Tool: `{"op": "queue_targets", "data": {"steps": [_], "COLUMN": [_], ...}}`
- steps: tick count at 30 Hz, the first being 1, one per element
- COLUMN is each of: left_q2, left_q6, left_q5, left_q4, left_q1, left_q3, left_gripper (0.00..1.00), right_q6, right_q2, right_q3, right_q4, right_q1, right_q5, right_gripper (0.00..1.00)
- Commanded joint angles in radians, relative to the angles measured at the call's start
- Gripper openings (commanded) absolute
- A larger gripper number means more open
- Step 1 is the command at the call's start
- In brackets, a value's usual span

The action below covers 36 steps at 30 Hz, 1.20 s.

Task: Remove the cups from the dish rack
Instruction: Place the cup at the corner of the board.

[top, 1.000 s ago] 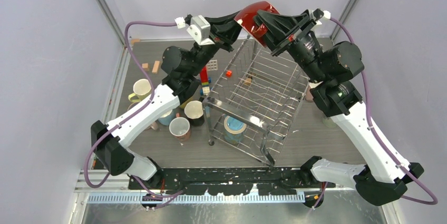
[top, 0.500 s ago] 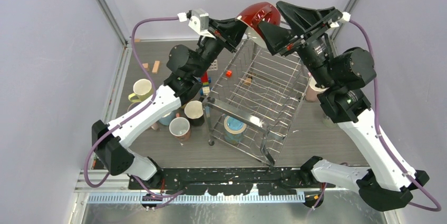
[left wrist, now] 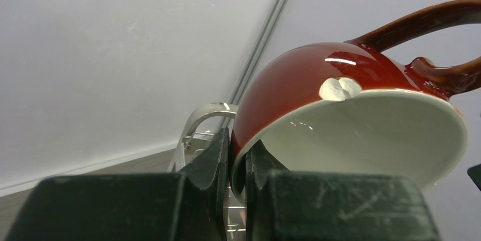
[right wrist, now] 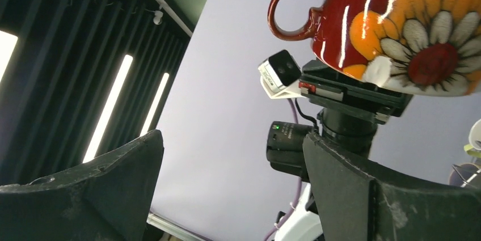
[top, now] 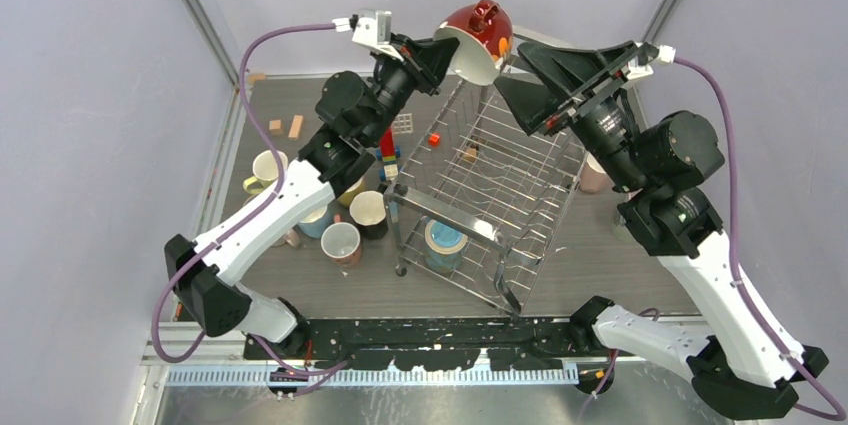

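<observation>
Next, my left gripper needs to bring the red cup [top: 478,33] back and down to the bare tabletop by the near pink cup [top: 308,275] and release it there.
High above the far end of the dish rack [top: 500,180] hangs a dark red cup [top: 478,33], white inside, tilted with its handle up. My left gripper [top: 449,51] is shut on its rim, one finger inside and one outside [left wrist: 238,159]. The wrist view shows the red cup [left wrist: 317,82] close up. My right gripper [top: 508,67] stands open just right of the cup, apart from it; its view shows the cup's flower pattern [right wrist: 408,31] beyond the spread fingers [right wrist: 232,161]. A blue-and-tan banded cup [top: 443,242] sits in the rack's near end.
Left of the rack stand a yellow-handled cream cup [top: 268,169], a black cup [top: 368,211], a pink cup [top: 341,242] and a light blue one [top: 318,221]. Another pink cup [top: 592,177] is at the right. Small toy blocks [top: 434,139] lie around the rack's far end.
My right gripper has opened, let go of the red cup and drawn back to the right. The left gripper has kept the cup and lowered and turned it.
</observation>
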Motion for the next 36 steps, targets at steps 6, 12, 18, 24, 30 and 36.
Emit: {"op": "queue_targets", "data": {"steps": [6, 12, 18, 24, 30, 36], "left_q2": [-0.161, -0.212, -0.31, -0.411, -0.457, -0.499], "left_q6": [-0.019, -0.002, 0.009, -0.008, -0.059, -0.177], "left_q5": [-0.088, -0.143, -0.22, -0.354, -0.515, -0.679], "left_q4": [-0.114, -0.274, -0.477, -0.695, -0.97, -1.236], "left_q1": [0.042, 0.067, 0.117, 0.165, 0.176, 0.201], "left_q3": [0.151, 0.169, 0.147, 0.127, 0.144, 0.121], "left_gripper": [0.0, 0.0, 0.0, 0.0, 0.0, 0.0], "right_q6": [-0.18, -0.29, -0.433, -0.531, -0.591, -0.636], "right_q2": [-0.127, -0.177, -0.22, -0.26, -0.279, -0.303], "right_q3": [0.013, 0.029, 0.088, 0.108, 0.133, 0.137], "right_q4": [-0.126, -0.257, -0.424, -0.556, -0.645, -0.724], "right_q1": [0.005, 0.005, 0.005, 0.004, 0.005, 0.005], "right_q5": [0.028, 0.026, 0.048, 0.056, 0.088, 0.103], "right_gripper": [0.99, 1.0, 1.0, 1.0, 1.0, 1.0]}}
